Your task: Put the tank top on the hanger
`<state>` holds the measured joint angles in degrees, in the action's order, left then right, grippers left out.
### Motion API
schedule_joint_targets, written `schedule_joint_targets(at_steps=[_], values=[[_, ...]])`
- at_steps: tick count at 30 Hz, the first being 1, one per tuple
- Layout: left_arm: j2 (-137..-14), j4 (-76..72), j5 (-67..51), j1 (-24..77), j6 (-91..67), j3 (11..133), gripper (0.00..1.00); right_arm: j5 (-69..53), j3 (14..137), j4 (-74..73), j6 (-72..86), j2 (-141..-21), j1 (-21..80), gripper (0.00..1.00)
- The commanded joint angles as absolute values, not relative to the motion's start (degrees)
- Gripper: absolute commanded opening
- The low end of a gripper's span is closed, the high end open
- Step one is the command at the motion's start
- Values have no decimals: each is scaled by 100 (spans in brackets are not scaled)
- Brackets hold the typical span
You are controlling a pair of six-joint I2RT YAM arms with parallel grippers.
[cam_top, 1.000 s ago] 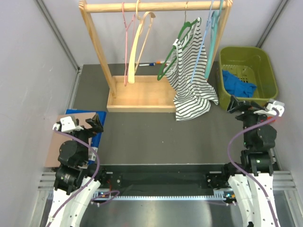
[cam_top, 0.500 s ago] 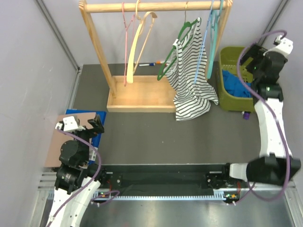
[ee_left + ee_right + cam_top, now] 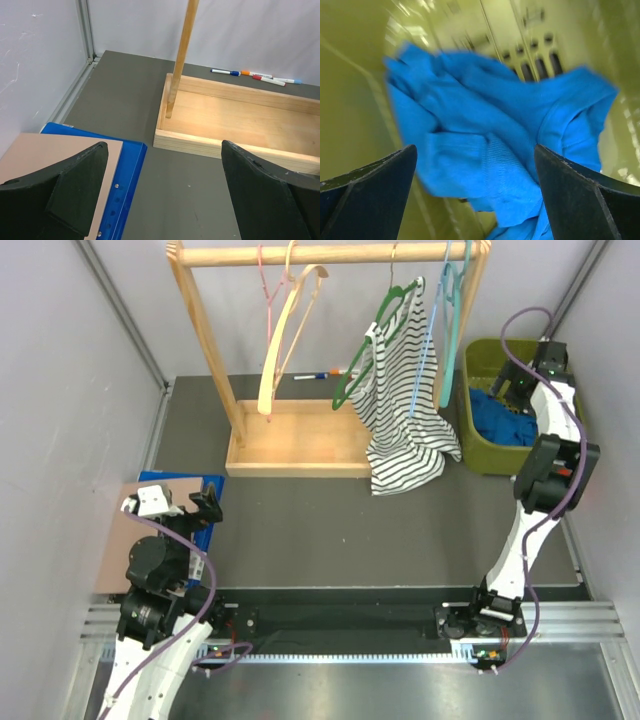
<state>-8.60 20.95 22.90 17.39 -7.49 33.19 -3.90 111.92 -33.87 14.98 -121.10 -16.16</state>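
Observation:
The tank top's middle fold (image 3: 504, 418) (image 3: 488, 159) lies between the spread fingers of my right gripper, so my right gripper will move down into the green basket onto that fold of cloth.
The royal-blue tank top (image 3: 497, 420) lies crumpled in the green basket (image 3: 495, 458) at the far right. In the right wrist view the tank top (image 3: 495, 130) fills the space below my right gripper (image 3: 477, 200), which is open wide just above the fabric and holds nothing. From above, the right gripper (image 3: 515, 390) reaches into the basket. The pink wire hanger (image 3: 267, 295) hangs on the rack's rail at the left, partly behind the cream hanger. My left gripper (image 3: 180, 502) is open and empty, high at the near left, and also shows in the left wrist view (image 3: 165, 190).
The wooden rack's base tray (image 3: 300, 450) stands mid-table. On its rail hang a cream hanger (image 3: 290, 330), a green hanger (image 3: 370, 350) with the striped top (image 3: 405, 410), and a teal hanger (image 3: 448, 330). Markers (image 3: 255, 76) lie behind. A blue-edged board (image 3: 125, 175) lies near left.
My right arm has swung from the near right up and out to the basket, then lowered its open gripper over the blue top. The cream hanger has swung. The left arm stayed put.

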Motion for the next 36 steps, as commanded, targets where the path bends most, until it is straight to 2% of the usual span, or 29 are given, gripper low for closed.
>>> schedule_joint_targets(at_steps=[1, 6, 16, 18, 19, 20, 22, 23, 24, 36], values=[[-774, 1828, 2197, 1723, -712, 3322, 99, -229, 11742, -4113, 1301, -12558, -1600, 100], [-694, 1837, 2224, 1723, -712, 3305, 99, -413, 11628, -4280, 1187, -13042, -1591, 100], [-484, 1872, 2320, 1723, -703, 3296, 99, -44, 11944, -4764, 905, -13719, -1494, 99], [-431, 1863, 2364, 1723, -703, 3287, 99, -131, 11927, -4703, 905, -13772, -1494, 88], [-413, 1855, 2416, 1723, -703, 3287, 99, -349, 11909, -4650, 888, -13755, -1494, 77], [-404, 1863, 2460, 1723, -703, 3287, 99, -526, 11866, -4536, 888, -13729, -1494, 56], [-387, 1872, 2548, 1723, -712, 3287, 99, -1008, 11865, -4413, 809, -13554, -1503, 27], [-387, 1881, 2558, 1723, -712, 3287, 99, -1089, 11865, -4273, 861, -13448, -1503, 3], [-369, 1863, 2566, 1723, -721, 3287, 99, -1107, 11865, -4202, 896, -13204, -1503, 0], [-255, 1890, 2646, 1723, -756, 3287, 99, -1186, 11339, -2743, 1318, -10346, -1608, 0]])
